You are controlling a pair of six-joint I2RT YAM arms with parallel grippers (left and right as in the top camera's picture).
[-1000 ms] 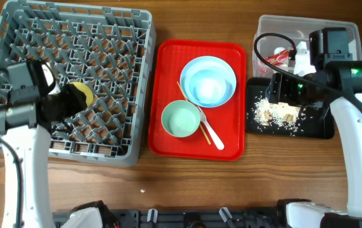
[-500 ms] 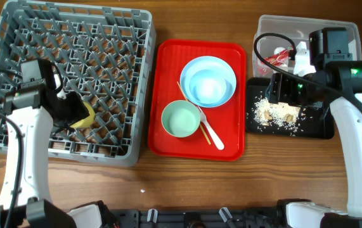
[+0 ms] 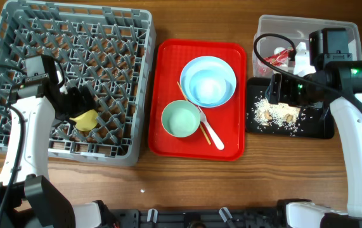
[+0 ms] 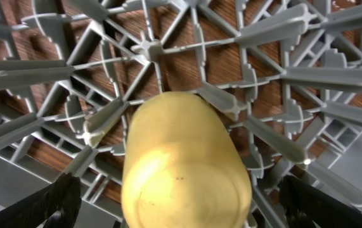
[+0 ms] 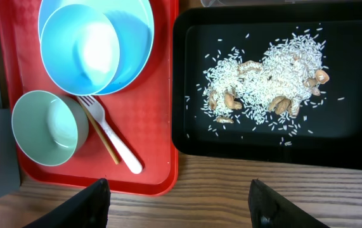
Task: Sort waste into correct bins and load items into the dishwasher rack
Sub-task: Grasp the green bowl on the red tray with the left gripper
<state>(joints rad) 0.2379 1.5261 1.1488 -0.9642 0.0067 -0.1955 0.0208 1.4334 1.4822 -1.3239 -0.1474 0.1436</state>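
Observation:
My left gripper has the green bowl's fork-side rim (image 3: 199, 122) to its right in the overhead view, so it should lift, swing across and come down onto that rim.
The small yellow cup (image 3: 86, 120) rests tilted on the pegs of the grey dishwasher rack (image 3: 104, 38), near its front. In the left wrist view the cup (image 4: 181, 145) has its base toward the camera. My left gripper (image 3: 78, 105) is open, and its fingers (image 4: 190, 202) stand wide on both sides of the cup without touching it. My right gripper (image 3: 281, 90) is open and empty (image 5: 186, 202) over the black tray (image 3: 317, 123), which holds rice scraps (image 5: 263, 82). The red-and-white wrapper (image 3: 276, 59) lies in the clear tub (image 3: 307, 28).
The red serving tray (image 3: 168, 95) holds a pale plate (image 3: 228, 66) with a bowl (image 3: 207, 85) on it, the green bowl (image 3: 181, 119), a white fork (image 3: 212, 133) and chopsticks (image 3: 204, 134). Bare wood lies along the table's front edge.
My left gripper carried the yellow cup toward the rack's front, set it on the pegs and opened, drawing back a little. The right arm has not moved.

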